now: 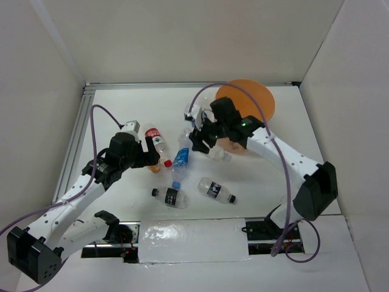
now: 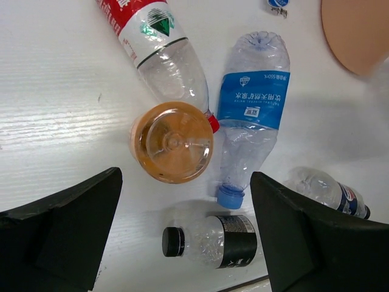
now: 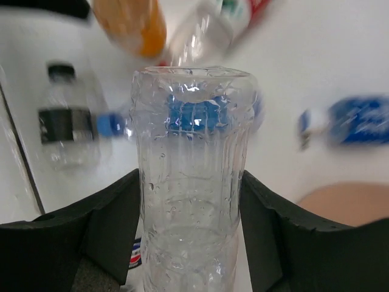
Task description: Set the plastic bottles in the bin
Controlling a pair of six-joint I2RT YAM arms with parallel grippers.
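The bottle is hanging beside the bin, so my right gripper should next move up, outward and to the right in the top view, over the bin's opening (image 1: 250, 98), to release it.
The orange bin (image 1: 246, 104) stands at the back right. My right gripper (image 1: 202, 144) is shut on a clear plastic bottle (image 3: 191, 176), held off the table just left of the bin; its fingers (image 3: 109, 234) press both sides. My left gripper (image 2: 185, 234) is open above the table, its fingers (image 2: 61, 228) wide apart. Below it stands the amber bottle (image 2: 172, 142), with a red-and-white bottle (image 2: 155, 42), a blue-label bottle (image 2: 252, 115) and a black-label bottle (image 2: 213, 240) lying around it. In the top view the left gripper (image 1: 149, 155) hovers by the amber bottle (image 1: 154, 165).
Another dark-label bottle (image 1: 217, 190) lies at the front centre, right of the black-label one (image 1: 170, 196). White walls enclose the table on three sides. A metal rail (image 1: 76, 140) runs along the left edge. A taped strip (image 1: 191, 240) lies between the arm bases.
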